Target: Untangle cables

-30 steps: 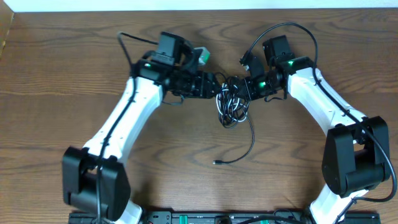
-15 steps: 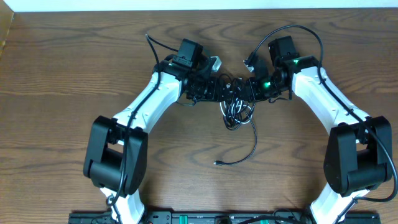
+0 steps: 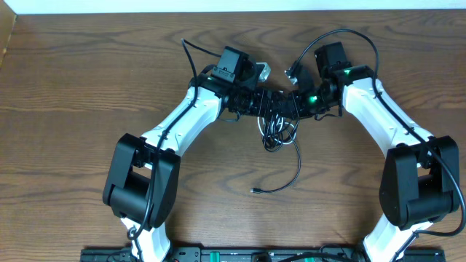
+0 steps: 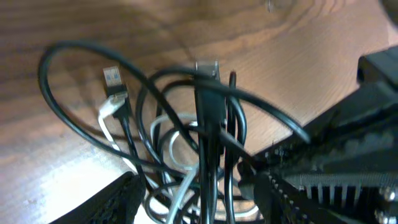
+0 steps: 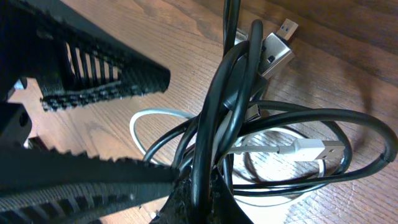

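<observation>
My right gripper will next pull the bundle's black cables toward the right in the overhead view, because the bundle's loops lie crossed. It will release them over bare tabletop beside the bundle.
A tangled bundle of black and white cables lies at the table's centre back. One black cable tail trails toward the front and ends in a small plug. My left gripper is open, its fingers straddling the bundle's upper loops. My right gripper faces it from the right and is shut on a bunch of black cable strands. A white cable runs through the black loops. Its white USB plug and a silver USB plug show in the right wrist view.
The two grippers are nearly touching above the bundle. The left gripper's toothed finger fills the upper left of the right wrist view. The white wall edge runs along the back of the wooden table.
My left arm has swung to the right, bringing its gripper close to the right gripper over the bundle. The bundle has shifted slightly right. The right arm has barely moved.
</observation>
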{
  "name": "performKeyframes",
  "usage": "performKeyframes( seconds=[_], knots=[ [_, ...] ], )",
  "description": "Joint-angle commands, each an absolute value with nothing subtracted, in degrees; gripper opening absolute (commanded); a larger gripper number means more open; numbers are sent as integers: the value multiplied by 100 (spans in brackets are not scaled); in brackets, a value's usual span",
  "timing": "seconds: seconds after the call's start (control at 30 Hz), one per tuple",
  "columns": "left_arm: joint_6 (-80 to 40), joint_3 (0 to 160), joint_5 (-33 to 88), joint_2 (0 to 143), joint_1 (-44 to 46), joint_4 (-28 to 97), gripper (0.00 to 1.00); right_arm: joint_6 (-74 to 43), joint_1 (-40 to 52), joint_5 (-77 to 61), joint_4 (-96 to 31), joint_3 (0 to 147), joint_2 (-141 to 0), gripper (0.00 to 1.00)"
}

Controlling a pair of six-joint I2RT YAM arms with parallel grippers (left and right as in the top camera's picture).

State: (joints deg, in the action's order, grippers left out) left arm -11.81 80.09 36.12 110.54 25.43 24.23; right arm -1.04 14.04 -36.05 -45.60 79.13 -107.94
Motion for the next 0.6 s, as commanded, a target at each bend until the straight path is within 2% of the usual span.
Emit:
performKeyframes(
  seconds=[0.0,0.23,0.57],
  knots=[
    [-1168,7972,3507,11124,2532,2298,62,-12,1391,-3769,-4567,7972,-10768,1],
    [-1175,7972,3380,11126,2539,2279,56,-14,1380,-3769,-4565,7972,-10768,1],
    [-1619,7972,3382,11299,2589,2202,55,-12,1337,-3944,-4532,7972,-10768,1]
  ],
)
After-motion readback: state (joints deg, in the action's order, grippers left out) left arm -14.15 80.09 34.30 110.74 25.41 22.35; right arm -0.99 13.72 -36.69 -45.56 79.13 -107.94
